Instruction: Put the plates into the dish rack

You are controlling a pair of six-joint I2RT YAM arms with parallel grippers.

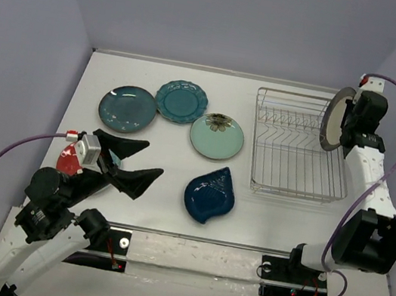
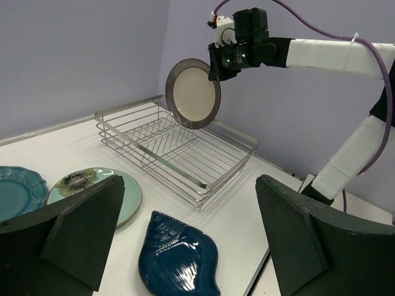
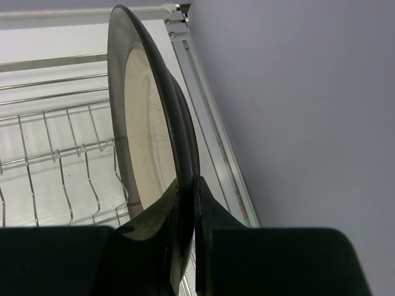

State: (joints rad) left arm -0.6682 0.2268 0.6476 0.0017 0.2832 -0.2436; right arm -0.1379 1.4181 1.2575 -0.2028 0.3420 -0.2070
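My right gripper needs to go down next onto the rack's end wires point(image 3: 55, 160), moving slightly to the left in the top view, because the plate is still hanging above them.
My right gripper point(image 1: 353, 118) is shut on the rim of the brown-rimmed cream plate point(image 1: 334, 118), holding it on edge over the right end of the dish rack point(image 1: 298, 146). In the right wrist view the plate point(image 3: 145, 123) stands between the closed fingers point(image 3: 213, 203), above the tines point(image 3: 55, 160). Flat on the table lie the dark teal round plate point(image 1: 127, 108), teal scalloped plate point(image 1: 181, 100), mint flower plate point(image 1: 217, 137) and navy leaf plate point(image 1: 210, 194). A partly red plate point(image 1: 67, 162) is mostly hidden under my left arm. My left gripper point(image 1: 155, 158) is open and empty, left of the navy plate point(image 2: 179, 262).
The rack point(image 2: 185, 148) holds no plates in its slots. Walls close in the table at the back and both sides. The right wall runs just beside the rack's right rim. A metal strip point(image 1: 197, 240) marks the near table edge.
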